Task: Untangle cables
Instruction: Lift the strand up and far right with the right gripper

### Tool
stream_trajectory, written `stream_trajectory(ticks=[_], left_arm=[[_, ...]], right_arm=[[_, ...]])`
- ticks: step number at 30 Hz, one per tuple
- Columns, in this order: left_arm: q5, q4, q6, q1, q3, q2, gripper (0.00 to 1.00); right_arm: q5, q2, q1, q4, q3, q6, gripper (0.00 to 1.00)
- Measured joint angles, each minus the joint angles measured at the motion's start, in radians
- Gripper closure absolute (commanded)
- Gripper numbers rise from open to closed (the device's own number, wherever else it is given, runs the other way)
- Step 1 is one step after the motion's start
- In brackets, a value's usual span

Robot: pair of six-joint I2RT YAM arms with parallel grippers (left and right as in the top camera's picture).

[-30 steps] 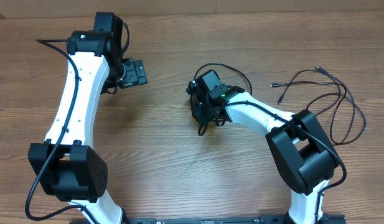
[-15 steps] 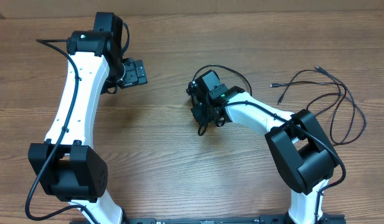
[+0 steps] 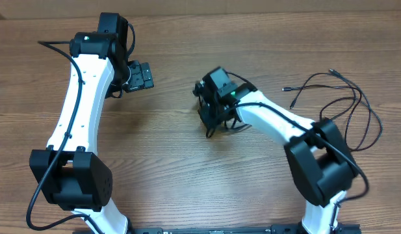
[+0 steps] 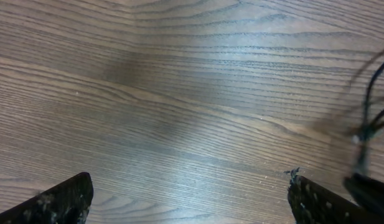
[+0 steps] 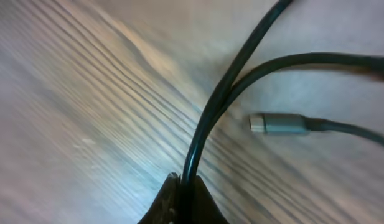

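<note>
The robot's right gripper needs to go up and carry the black cable toward the plugs of the loose loops, then let go of it, because they are to the gripper's right in the overhead view.
Thin black cables [image 3: 353, 104] lie in loose loops at the table's right, small plugs [image 3: 285, 88] at their ends. My right gripper [image 3: 210, 123] points down at the table's middle, shut on one black cable [image 5: 207, 118], which rises from between the closed jaws. Another strand crosses it, and a grey plug [image 5: 276, 124] lies beside them on the wood. A short loop of cable [image 3: 234, 127] shows just beside this gripper. My left gripper [image 3: 139, 76] hovers at the back left, open, its fingertips [image 4: 62, 199] wide apart over bare wood, nothing between them.
The wooden table [image 3: 174, 162] fills every view. Dark blurred strands [image 4: 366, 118] show at the right edge of the left wrist view. Both arm bases stand at the front edge, with thick black arm wires along the white links.
My right gripper has shut on the cable and shifted slightly. The loop that arced behind it is pulled in and now shows smaller there. The left arm has not moved.
</note>
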Motion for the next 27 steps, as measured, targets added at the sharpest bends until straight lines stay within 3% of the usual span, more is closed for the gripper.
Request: stream_trajectory(ticks=[12, 27], left_arm=[[0.0, 0.0, 0.0, 0.0, 0.0, 0.0, 0.0], [0.0, 0.0, 0.0, 0.0, 0.0, 0.0, 0.01]], right_arm=[[-0.011, -0.289, -0.13, -0.246, 0.312, 0.019, 0.96], [-0.005, -0.394, -0.599, -0.487, 0.355, 0.078, 0.96]])
